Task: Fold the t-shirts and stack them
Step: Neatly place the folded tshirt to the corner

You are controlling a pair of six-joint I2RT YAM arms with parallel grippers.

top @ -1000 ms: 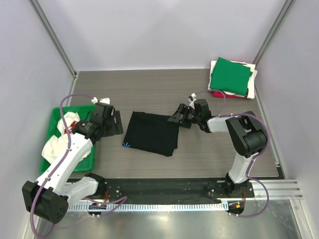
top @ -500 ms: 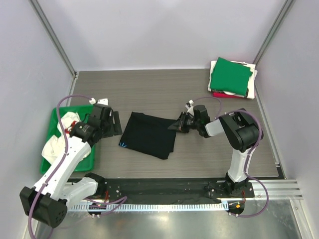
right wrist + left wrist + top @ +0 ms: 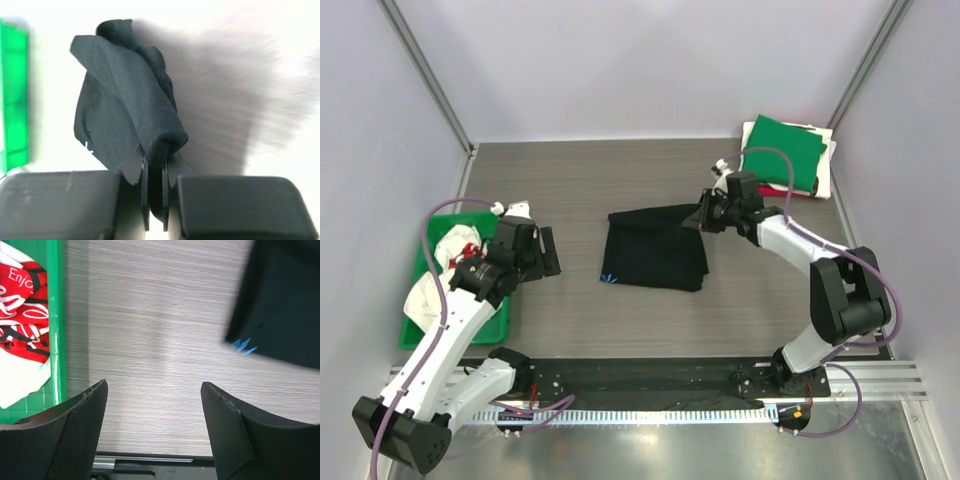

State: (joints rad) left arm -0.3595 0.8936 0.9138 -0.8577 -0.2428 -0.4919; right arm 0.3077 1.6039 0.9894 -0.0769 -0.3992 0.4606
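Observation:
The black t-shirt is folded. I will raise my right gripper outward to the stack's green top (image 3: 786,153), to its right in the top view, and release the black t-shirt.
A folded black t-shirt (image 3: 655,250) lies mid-table, its far right corner lifted. My right gripper (image 3: 704,217) is shut on that corner; in the right wrist view the black cloth (image 3: 130,100) bunches up out of the closed jaws of the gripper (image 3: 155,172). A stack of folded t-shirts (image 3: 782,152), green on top over white and red, sits at the far right. My left gripper (image 3: 552,251) hovers open over bare table beside the tray, its fingers (image 3: 85,415) wide apart, with the black t-shirt's edge (image 3: 280,300) at upper right.
A green plastic tray (image 3: 425,262) at the left edge holds crumpled white and red cloth (image 3: 22,305). Grey walls and metal posts close in the table. A black rail (image 3: 650,375) runs along the near edge by the arm bases.
My right gripper closed on the black t-shirt's right corner and dragged it right and toward the far side. The left arm drew back a little toward the near left, still open.

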